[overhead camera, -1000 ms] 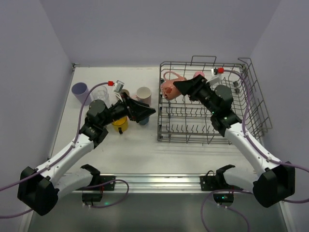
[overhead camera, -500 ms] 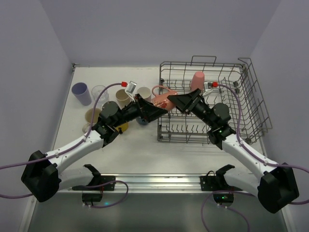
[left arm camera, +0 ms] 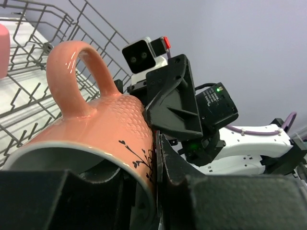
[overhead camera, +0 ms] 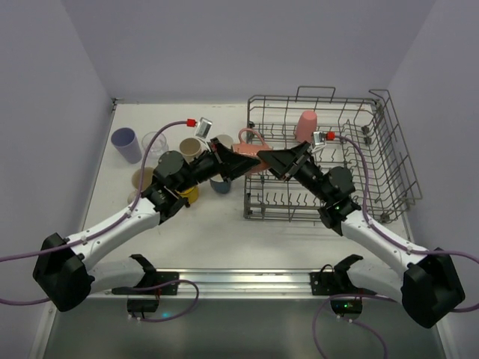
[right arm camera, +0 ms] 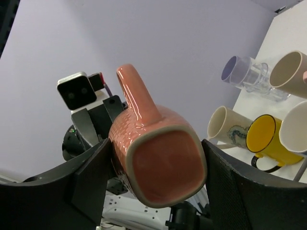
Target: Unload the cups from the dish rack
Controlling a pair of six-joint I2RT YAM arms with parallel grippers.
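The mug (overhead camera: 249, 152) goes back and down toward the bare tabletop in my left gripper next, tilts upright and is released, because that spot is clear of cups.
A salmon mug (overhead camera: 249, 152) with a raised handle hangs in the air at the left edge of the dish rack (overhead camera: 299, 198), between both grippers. My left gripper (overhead camera: 241, 163) is shut on its rim (left arm camera: 148, 177), one finger inside the mug (left arm camera: 96, 124) and one outside. My right gripper (overhead camera: 271, 161) stands open around the mug's base (right arm camera: 160, 172), with a gap showing at its right finger (right arm camera: 235, 187). A pink cup (overhead camera: 305, 125) stands upside down at the back of the rack.
Several cups stand on the table left of the rack: lavender (overhead camera: 126, 143), a clear tumbler (overhead camera: 153, 142), beige (overhead camera: 191, 148), cream (overhead camera: 222, 142), yellow (overhead camera: 187, 196), dark blue (overhead camera: 221, 185). Walls close in the table on three sides.
The right arm carried the salmon mug out of the rack to its left edge. The left arm swung right to meet it and closed on the rim. The right jaws have widened.
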